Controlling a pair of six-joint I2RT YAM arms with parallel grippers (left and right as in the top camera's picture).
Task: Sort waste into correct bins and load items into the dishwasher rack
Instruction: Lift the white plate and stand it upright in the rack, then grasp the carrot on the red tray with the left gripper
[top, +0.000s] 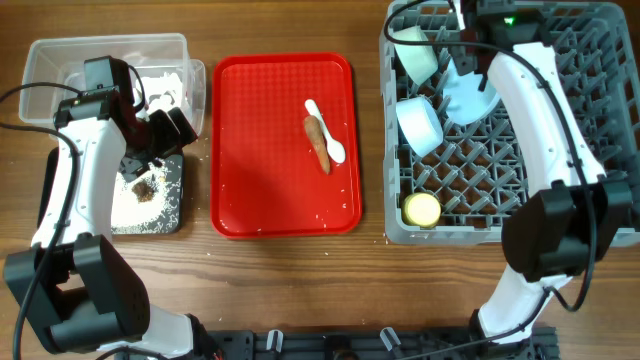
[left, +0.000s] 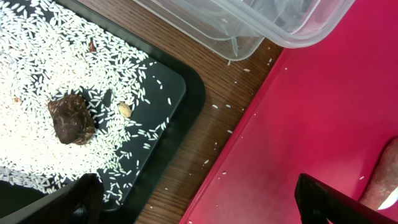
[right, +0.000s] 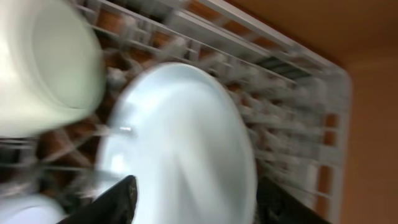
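Next, my left gripper moves over the red tray, turns and lowers onto the carrot-like stick's blunt far end, as the stick still lies unsorted there.
The black tray holds rice grains and a brown scrap; both also show in the left wrist view, the tray and the scrap. My left gripper is open and empty, above the gap between black tray and red tray. A carrot-like stick and a white spoon lie on the red tray. The grey rack holds the plate, two bowls and a yellow cup. My right gripper is open over the tilted plate.
The clear tub stands behind the black tray with white crumpled material inside. Stray rice grains lie on the wooden table and the red tray. A pale bowl sits beside the plate. The right wrist view is blurred.
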